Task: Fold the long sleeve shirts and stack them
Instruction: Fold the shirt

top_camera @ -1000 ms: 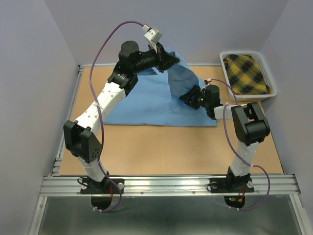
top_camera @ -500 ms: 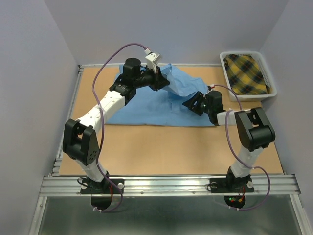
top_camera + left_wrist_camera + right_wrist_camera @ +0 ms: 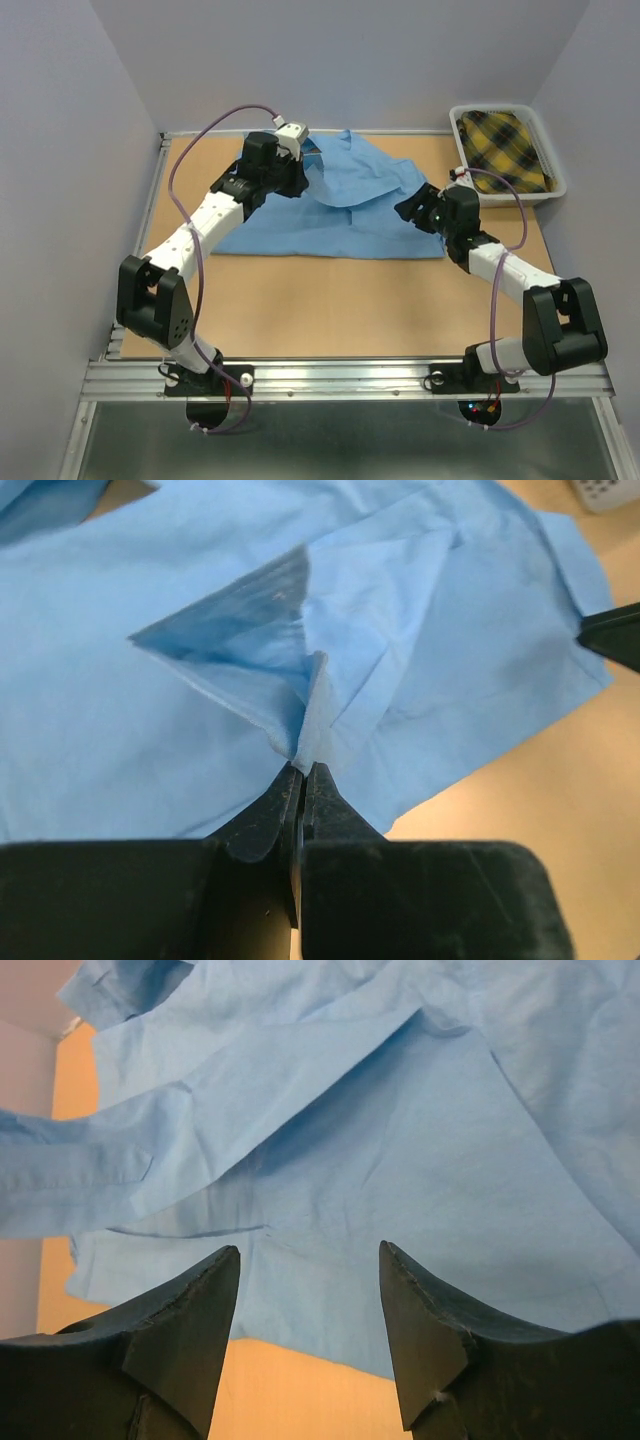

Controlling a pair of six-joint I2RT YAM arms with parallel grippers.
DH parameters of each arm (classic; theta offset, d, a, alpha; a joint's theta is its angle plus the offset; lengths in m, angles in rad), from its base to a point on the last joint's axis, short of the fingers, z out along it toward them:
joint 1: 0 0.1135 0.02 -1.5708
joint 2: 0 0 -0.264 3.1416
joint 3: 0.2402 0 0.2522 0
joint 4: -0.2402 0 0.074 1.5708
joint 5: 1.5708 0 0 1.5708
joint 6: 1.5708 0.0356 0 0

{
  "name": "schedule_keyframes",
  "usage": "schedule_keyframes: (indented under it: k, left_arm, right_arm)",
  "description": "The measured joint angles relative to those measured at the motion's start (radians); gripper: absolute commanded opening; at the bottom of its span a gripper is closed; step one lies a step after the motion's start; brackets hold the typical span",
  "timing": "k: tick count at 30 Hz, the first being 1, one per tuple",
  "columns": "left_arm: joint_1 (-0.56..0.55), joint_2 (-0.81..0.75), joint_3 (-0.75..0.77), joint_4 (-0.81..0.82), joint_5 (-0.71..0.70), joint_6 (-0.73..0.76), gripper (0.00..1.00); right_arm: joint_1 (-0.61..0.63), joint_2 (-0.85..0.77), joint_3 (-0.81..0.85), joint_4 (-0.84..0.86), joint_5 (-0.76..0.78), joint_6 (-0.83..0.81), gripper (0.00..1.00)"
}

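My left gripper will pull the sagging pinched cloth back, down and left in the top view onto the shirt's near edge [image 3: 274, 248], then release it.
A light blue long sleeve shirt [image 3: 350, 205] lies spread across the far half of the table, with part of it folded over itself near the middle. My left gripper [image 3: 303, 180] is well above the shirt's upper left part. In the left wrist view it [image 3: 303, 767] is shut on a pinched ridge of the blue cloth [image 3: 300, 680], which hangs down to the shirt. My right gripper [image 3: 405, 209] stands at the shirt's right edge. Its fingers [image 3: 215, 1290] are wide apart over the cloth's hem [image 3: 330, 1300], and nothing is between them.
A white basket [image 3: 490, 108] at the far right holds a yellow plaid cloth [image 3: 505, 150]. Bare wood table [image 3: 330, 300] lies in front of the shirt. Grey walls close in the left, back and right sides.
My left gripper has come down from high above the table and drawn left, laying the lifted blue cloth over the shirt. My right arm has raised its gripper, shifting it slightly right.
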Motion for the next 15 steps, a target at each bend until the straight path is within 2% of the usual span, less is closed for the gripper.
schedule_keyframes:
  k: [7,15]
  left_arm:
    - [0.002,-0.161,-0.219,-0.049,-0.151,-0.04,0.01]
    - [0.006,-0.217,-0.368,-0.038,-0.228,-0.082,0.01]
  right_arm:
    - [0.0,0.008,-0.001,-0.098,0.044,-0.007,0.63]
    - [0.0,0.103,0.021,-0.13,0.06,0.089,0.63]
